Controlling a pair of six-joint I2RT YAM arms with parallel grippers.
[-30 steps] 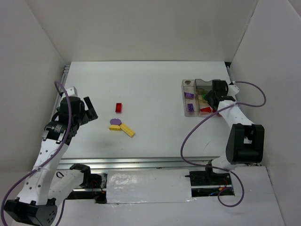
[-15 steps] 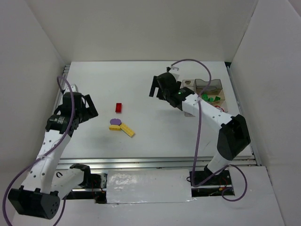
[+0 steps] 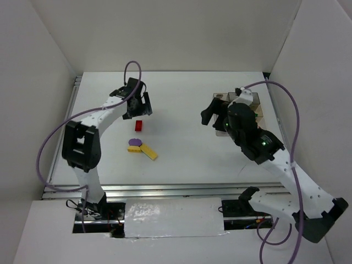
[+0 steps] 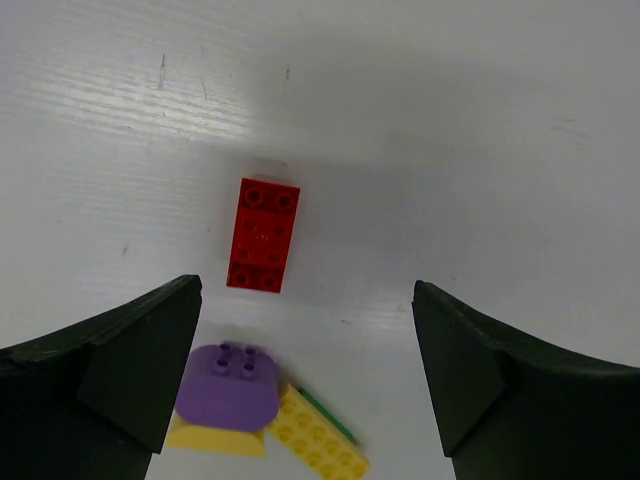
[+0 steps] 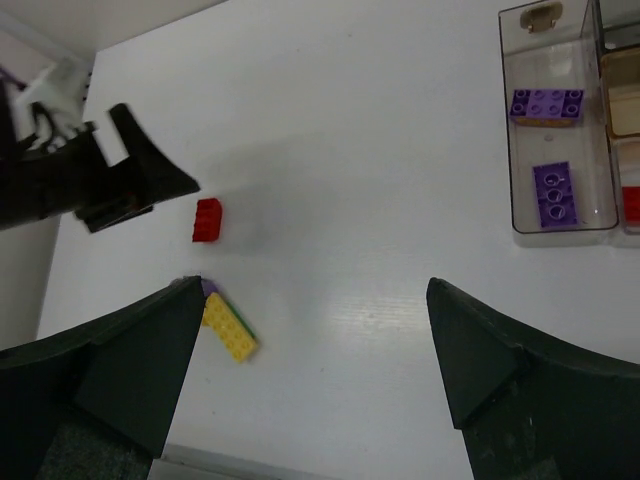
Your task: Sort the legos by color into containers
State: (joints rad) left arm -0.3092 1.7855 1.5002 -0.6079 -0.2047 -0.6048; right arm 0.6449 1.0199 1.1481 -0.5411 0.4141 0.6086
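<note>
The red brick [image 3: 138, 125] lies by my left gripper, far from the tray [image 3: 221, 99]. Next, my right gripper turns toward that gripper and closes on the brick.
A red brick [image 3: 138, 125] [image 4: 263, 234] lies left of centre. Just nearer are a rounded purple brick [image 3: 134, 142] [image 4: 228, 385] on a yellow piece and a long yellow brick [image 3: 148, 152] [image 4: 318, 442] with a thin green piece under its edge. My left gripper [image 3: 140, 113] [image 4: 305, 288] is open and empty, hovering just behind the red brick. The clear tray [image 3: 221, 99] [image 5: 520, 215] holds two purple bricks [image 5: 545, 103] and a red one [image 5: 630, 203]. My right gripper [image 3: 213, 117] [image 5: 313, 285] is open and empty, raised left of the tray.
My right arm covers most of the tray in the top view. White walls close in the table on the left, back and right. A metal rail [image 3: 165, 190] runs along the near edge.
My left gripper has swung from the table's left edge to just behind the red brick. My right gripper left the tray, swept out left, then came back beside the tray.
</note>
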